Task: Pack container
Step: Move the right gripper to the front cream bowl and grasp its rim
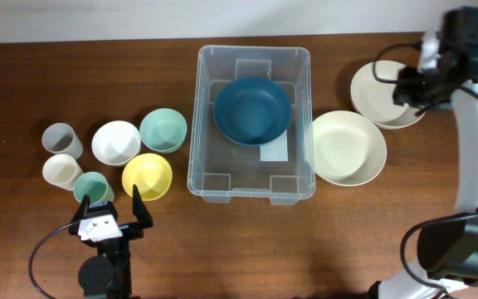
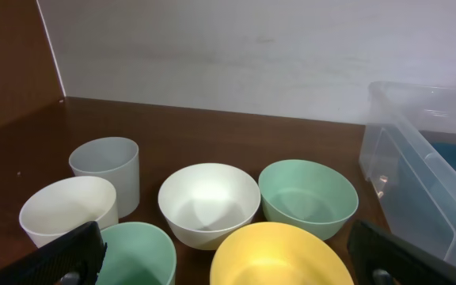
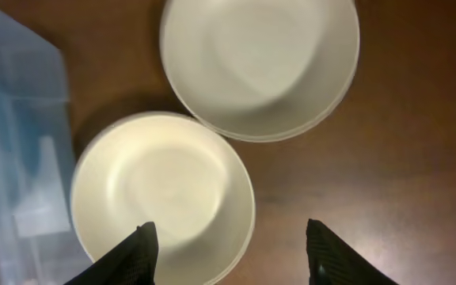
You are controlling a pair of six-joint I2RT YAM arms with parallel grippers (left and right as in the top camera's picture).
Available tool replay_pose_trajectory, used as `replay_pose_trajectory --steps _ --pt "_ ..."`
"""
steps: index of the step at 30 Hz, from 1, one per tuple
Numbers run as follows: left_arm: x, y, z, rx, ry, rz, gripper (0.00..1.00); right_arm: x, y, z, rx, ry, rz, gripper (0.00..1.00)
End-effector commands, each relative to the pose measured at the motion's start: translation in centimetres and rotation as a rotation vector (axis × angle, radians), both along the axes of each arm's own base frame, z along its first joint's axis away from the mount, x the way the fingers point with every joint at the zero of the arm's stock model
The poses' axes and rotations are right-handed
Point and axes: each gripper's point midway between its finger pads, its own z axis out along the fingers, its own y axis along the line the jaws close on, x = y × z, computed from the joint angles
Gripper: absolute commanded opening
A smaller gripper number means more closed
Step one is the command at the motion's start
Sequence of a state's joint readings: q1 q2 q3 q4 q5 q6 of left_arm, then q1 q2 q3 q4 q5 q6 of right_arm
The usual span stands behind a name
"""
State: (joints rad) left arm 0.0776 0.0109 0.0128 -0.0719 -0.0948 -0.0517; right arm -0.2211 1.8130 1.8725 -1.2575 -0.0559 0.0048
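I will next lower my raised right gripper onto the nearer cream bowl's rim (image 1: 383, 156) facing away from the container (image 1: 208, 124), as that rim runs between its open fingers.
The clear plastic container (image 1: 208, 124) stands mid-table with a dark blue bowl (image 1: 252, 110) inside and a white label (image 1: 274, 152) on its base. Its corner shows in the left wrist view (image 2: 402, 150). My left gripper (image 1: 110, 212) is open and empty, just in front of a yellow bowl (image 1: 147, 176) and a green cup (image 1: 92, 188). In its wrist view the jaws (image 2: 228, 265) frame the yellow bowl (image 2: 279, 257) and green cup (image 2: 137, 252). My right gripper (image 1: 412, 85) is open and empty, raised above two cream bowls. Its jaws (image 3: 229, 229) straddle the nearer bowl's edge (image 3: 161, 190).
Left of the container stand a grey cup (image 1: 61, 139), a cream cup (image 1: 61, 171), a white bowl (image 1: 115, 142) and a green bowl (image 1: 163, 130). Right of it lie a cream bowl (image 1: 348, 148) and a second cream bowl (image 1: 386, 94) further back. A wall runs behind the table.
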Motion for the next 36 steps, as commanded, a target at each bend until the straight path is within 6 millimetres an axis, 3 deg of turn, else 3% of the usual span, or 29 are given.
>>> replay_pose_trajectory --steps 1,6,8,13,17,25,26,29,31,34,36 --pt "0.0 0.0 -0.1 0.012 0.001 0.001 1.0 -1.3 0.2 -3.2 0.079 0.066 0.024 0.56" --pt "0.0 0.0 -0.1 0.012 0.001 0.001 1.0 -2.7 1.3 -8.0 0.136 0.142 0.033 0.56" --pt "0.0 0.0 -0.1 0.012 0.001 0.001 1.0 -3.4 1.9 -10.9 0.166 0.165 0.036 0.56" --pt "0.0 0.0 -0.1 0.012 0.001 0.001 1.0 -4.9 1.6 -16.5 0.17 0.177 0.009 0.58" --pt "0.0 0.0 -0.1 0.013 0.001 0.001 1.0 -5.3 1.4 -18.8 0.164 0.154 0.002 0.6" --pt "0.0 0.0 -0.1 0.012 0.001 0.001 1.0 -5.7 1.3 -21.3 0.145 0.14 -0.006 0.6" --pt "0.0 0.0 -0.1 0.012 0.001 0.001 1.0 -5.7 1.3 -21.4 0.145 0.141 -0.006 0.56" --pt "0.0 0.0 -0.1 0.012 0.001 0.001 1.0 -5.8 1.1 -21.4 0.137 0.144 -0.011 0.27" --pt "0.0 0.0 -0.1 0.012 0.001 0.001 1.0 -5.8 1.1 -21.4 0.137 0.145 -0.011 0.13" --pt "0.0 0.0 -0.1 0.013 0.001 0.001 1.0 -6.0 1.1 -21.5 0.139 0.152 -0.012 0.04" --pt "0.0 0.0 -0.1 0.012 0.001 0.001 1.0 -6.2 1.2 -21.5 0.141 0.162 -0.012 0.04"
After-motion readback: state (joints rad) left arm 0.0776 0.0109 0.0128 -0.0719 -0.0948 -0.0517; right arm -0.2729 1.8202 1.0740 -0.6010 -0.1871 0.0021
